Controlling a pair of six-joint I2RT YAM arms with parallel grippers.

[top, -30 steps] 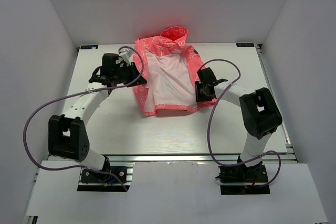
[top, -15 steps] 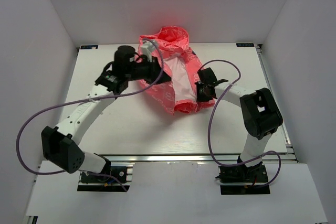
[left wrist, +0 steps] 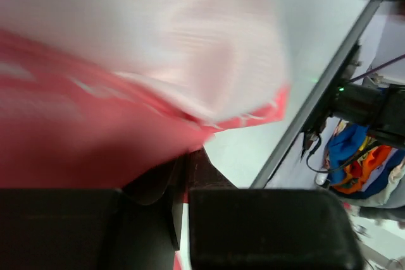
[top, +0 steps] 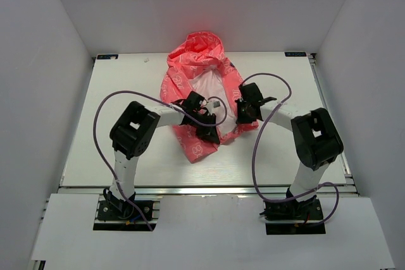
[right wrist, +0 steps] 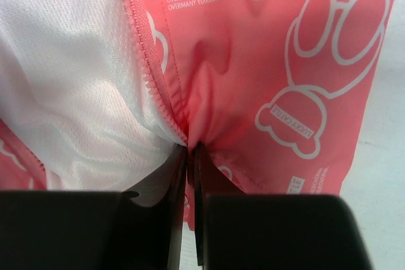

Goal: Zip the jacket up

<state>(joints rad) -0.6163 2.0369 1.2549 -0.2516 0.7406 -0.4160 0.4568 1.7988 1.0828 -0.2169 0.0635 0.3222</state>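
Note:
The left gripper draws the lower edge of the jacket's front panel to the left in the top view next and releases it, because the front panel overlaps the white lining (top: 205,86).
The coral-pink jacket (top: 193,80) with white print lies at the table's middle back, hood to the rear, its white lining (top: 205,86) partly showing. My left gripper (top: 209,132) is shut on the jacket's left front panel and holds it folded over toward the middle; in the left wrist view the pink fabric (left wrist: 76,137) runs into the closed jaws, blurred. My right gripper (top: 241,115) is shut on the right front edge; the right wrist view shows the pink zipper tape (right wrist: 149,67) and fabric pinched between the fingers (right wrist: 190,156).
The white table (top: 100,148) is enclosed by white walls on the left, back and right. Purple cables loop from both arms. The table's front rail (top: 202,189) lies near the arm bases.
My left arm swung from the table's left side across to the middle, dragging the jacket's left panel over the white lining. The right gripper stayed put on the right edge.

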